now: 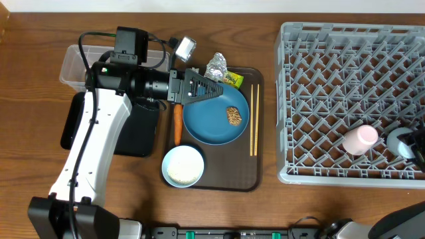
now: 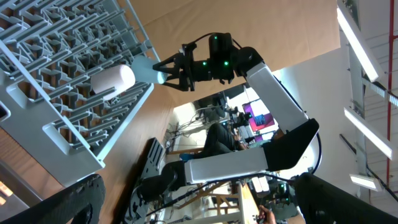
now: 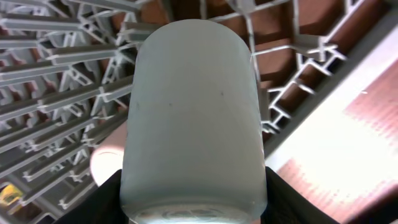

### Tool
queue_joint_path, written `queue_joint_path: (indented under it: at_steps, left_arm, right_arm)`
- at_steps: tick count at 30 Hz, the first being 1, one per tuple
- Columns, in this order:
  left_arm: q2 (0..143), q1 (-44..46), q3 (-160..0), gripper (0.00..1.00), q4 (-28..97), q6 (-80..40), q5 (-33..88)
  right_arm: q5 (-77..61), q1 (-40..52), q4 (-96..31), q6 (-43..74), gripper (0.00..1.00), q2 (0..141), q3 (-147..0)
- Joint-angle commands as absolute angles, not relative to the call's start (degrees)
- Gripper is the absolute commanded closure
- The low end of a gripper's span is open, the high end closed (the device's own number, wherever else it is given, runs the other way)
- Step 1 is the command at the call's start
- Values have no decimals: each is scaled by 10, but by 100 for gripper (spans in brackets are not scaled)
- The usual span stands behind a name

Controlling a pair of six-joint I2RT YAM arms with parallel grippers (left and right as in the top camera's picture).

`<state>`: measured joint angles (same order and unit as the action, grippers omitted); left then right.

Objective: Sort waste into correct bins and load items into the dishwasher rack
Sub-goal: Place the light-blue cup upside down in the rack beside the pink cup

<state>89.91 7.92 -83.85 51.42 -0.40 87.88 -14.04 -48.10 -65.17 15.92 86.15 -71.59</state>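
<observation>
I should turn my left gripper to point down, then lower it onto the blue plate's rim beside the carrot (image 1: 177, 125).
My left gripper (image 1: 199, 89) hangs open and empty over the upper left rim of the blue plate (image 1: 212, 123), which carries a brown food lump (image 1: 233, 116). Its dark fingertips (image 2: 68, 202) frame the left wrist view. My right gripper (image 1: 408, 143) is shut on the light blue cup (image 3: 193, 112), low over the near right corner of the dishwasher rack (image 1: 332, 73). A pink cup (image 1: 359, 139) stands upside down in the rack just left of it. The carrot (image 1: 177, 125), white bowl of rice (image 1: 183, 166) and chopsticks (image 1: 253, 119) rest on the brown tray.
A foil ball (image 1: 216, 65) and a yellow-green wrapper (image 1: 232, 80) sit at the brown serving tray's (image 1: 232, 176) far edge. The clear tub (image 1: 74, 63) and black tray (image 1: 133, 133) lie at the left, partly under my left arm.
</observation>
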Motion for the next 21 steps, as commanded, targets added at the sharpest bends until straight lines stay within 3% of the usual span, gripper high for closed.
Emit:
queue_joint_path:
  at_steps: [1, 3, 5, 16, 21]
  left_arm:
    - [899, 79, -843, 2, 515, -3, 874]
    - [899, 79, -843, 2, 515, -3, 874]
    - [899, 79, -843, 2, 515, -3, 874]
    - [899, 79, -843, 2, 515, -5, 874]
    - [898, 91, -843, 2, 528, -4, 731]
  right_arm:
    - [-123, -483, -653, 163, 48, 851, -721]
    - [-128, -483, -651, 167, 35, 851, -721]
    - [-152, -483, -649, 167, 31, 851, -721]
    - [-280, -482, -637, 147, 30, 831, -749]
    - [-393, -463, -625, 60, 30, 776, -761]
